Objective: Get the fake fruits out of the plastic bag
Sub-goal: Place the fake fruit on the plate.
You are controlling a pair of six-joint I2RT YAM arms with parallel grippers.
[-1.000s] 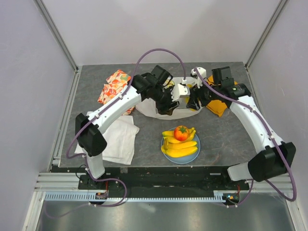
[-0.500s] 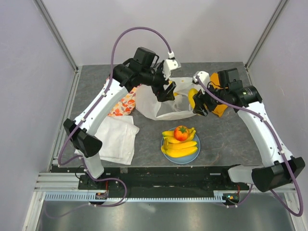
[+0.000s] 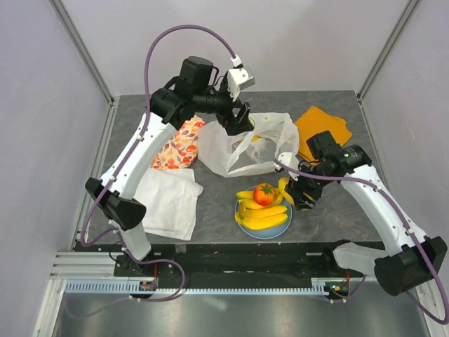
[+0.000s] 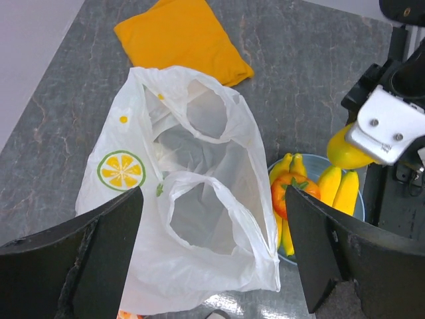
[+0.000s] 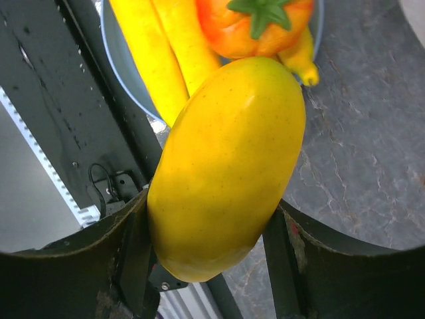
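Next, the right gripper shifts to the left in the top view, then brings the yellow fruit down onto the bananas (image 3: 264, 216) (image 5: 166, 50). The fruit hangs at the plate's rim.
The white plastic bag (image 3: 242, 151) lies at the table's middle back, its mouth and handles spread open; the left wrist view (image 4: 192, 199) shows no fruit inside it. My left gripper (image 3: 237, 121) hovers above the bag, open and empty, its fingers (image 4: 73, 266) wide apart. My right gripper (image 3: 293, 193) is shut on a smooth yellow fruit (image 5: 226, 166) at the right rim of the light-blue plate (image 3: 240, 220). The plate holds yellow bananas (image 3: 263, 217) and a red-orange fruit with a green top (image 3: 264, 194).
An orange floral cloth (image 3: 175, 140) lies left of the bag. A white cloth (image 3: 168, 203) lies at the front left. A plain orange cloth (image 3: 323, 130) lies at the back right. Frame posts stand at the table's back corners.
My right gripper has carried the yellow fruit from the bag's mouth forward to the plate's right rim. My left gripper has risen and pulled back from the bag, which now lies spread open.
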